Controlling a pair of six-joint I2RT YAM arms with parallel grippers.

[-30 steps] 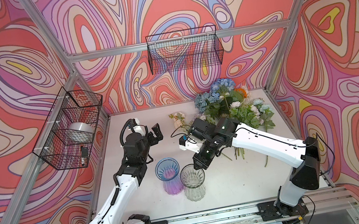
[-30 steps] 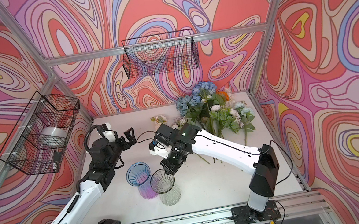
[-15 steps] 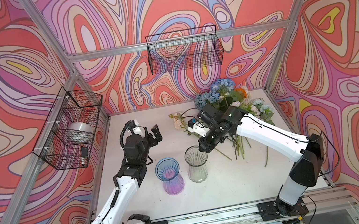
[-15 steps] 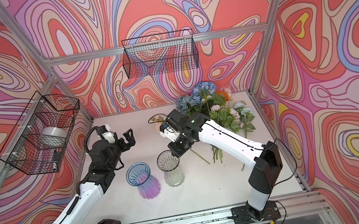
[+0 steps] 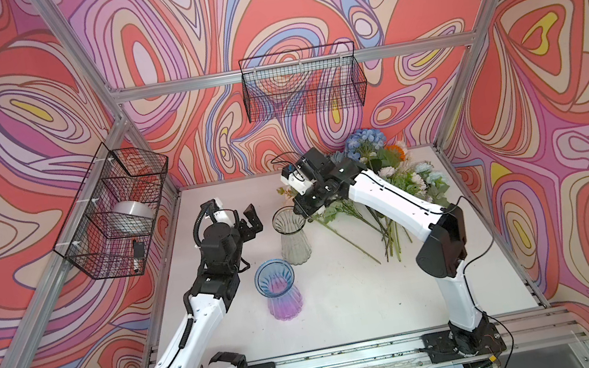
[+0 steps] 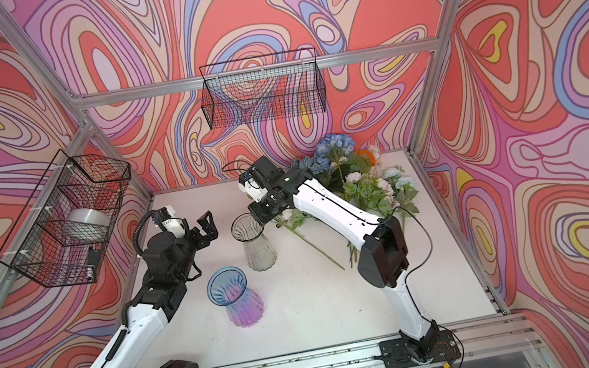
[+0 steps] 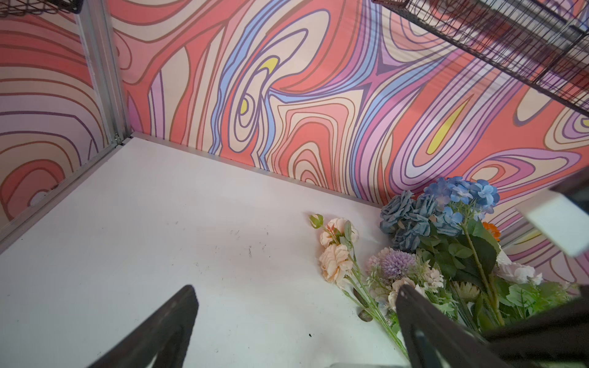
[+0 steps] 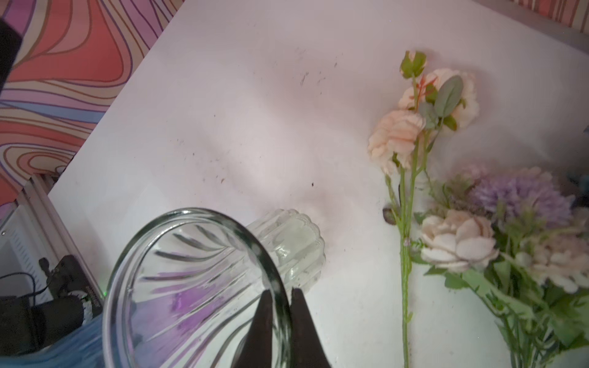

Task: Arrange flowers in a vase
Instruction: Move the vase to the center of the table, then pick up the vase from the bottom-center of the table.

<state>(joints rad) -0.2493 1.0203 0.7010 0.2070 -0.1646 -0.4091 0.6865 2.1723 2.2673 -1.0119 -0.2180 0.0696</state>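
I will move the vase in my right gripper outward next and let go of the vase's rim, since the bare tabletop beyond the vase's base [image 8: 300, 203] is outward of my gripper.
A clear ribbed glass vase [image 5: 293, 240] [image 6: 256, 246] stands upright mid-table, just left of the flowers [image 5: 397, 176] [image 6: 361, 182]. These lie in a heap at the back right: blue hydrangeas, peach and cream roses, a lilac pompom. My right gripper [image 5: 303, 212] [image 6: 262, 218] is shut on the vase's rim. In the right wrist view one finger is inside the glass [image 8: 197, 274] and one outside, gripper [image 8: 281, 291]. My left gripper [image 5: 253, 220] [image 6: 210, 226] [image 7: 295, 288] hovers open and empty left of the vase. The flowers [image 7: 446, 242] [image 8: 478, 223] lie beyond it.
A blue-to-purple vase [image 5: 278, 289] [image 6: 234, 296] stands in front of the clear one, nearer the front edge. A wire basket [image 5: 302, 82] hangs on the back wall. Another wire basket [image 5: 115, 211], holding a silver roll, hangs on the left wall. Loose stems [image 5: 351, 240] stretch toward the table's middle.
My right gripper has carried the clear vase from beside the purple vase toward the back, up next to the flowers. The left arm has barely moved.
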